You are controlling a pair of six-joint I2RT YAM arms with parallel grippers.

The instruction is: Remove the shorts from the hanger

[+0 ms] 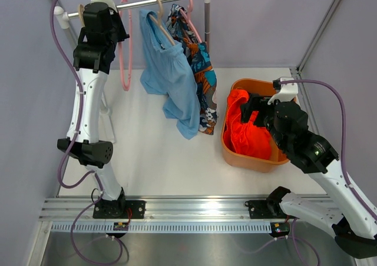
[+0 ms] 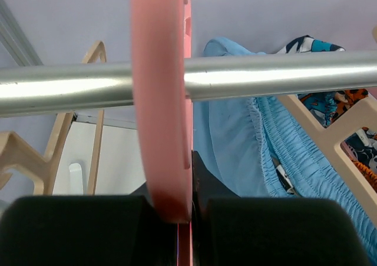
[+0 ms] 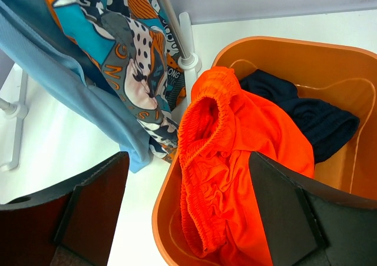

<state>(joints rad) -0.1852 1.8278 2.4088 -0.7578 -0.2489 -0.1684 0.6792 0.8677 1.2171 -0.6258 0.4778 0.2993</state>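
Note:
The hook of the hanger is already over the bar. My left gripper will next move gently outward toward the bar just outward of it and let go of the empty pink hanger point(image 2: 162, 101).
The light blue shorts point(image 1: 172, 80) hang on a wooden hanger point(image 1: 160, 19) on the rail point(image 1: 141, 3), with the multicolour print shorts point(image 1: 199, 63) on a pink hanger just right of them. The orange-red shorts point(image 1: 247, 130) and the dark navy shorts point(image 1: 259, 99) lie in the orange bin point(image 1: 250, 160). My left gripper point(image 1: 121, 36) is up at the rail, shut on an empty pink hanger point(image 2: 162, 101) that hooks over the rail point(image 2: 283, 77). My right gripper point(image 3: 188, 207) is open and empty just above the orange-red shorts point(image 3: 235, 178) in the bin point(image 3: 277, 42).
An empty wooden hanger point(image 2: 53, 148) hangs left of the pink one. The rack's upright post point(image 1: 207, 19) and its foot point(image 3: 187, 60) stand between the hanging shorts and the bin. Grey walls close the back and sides.

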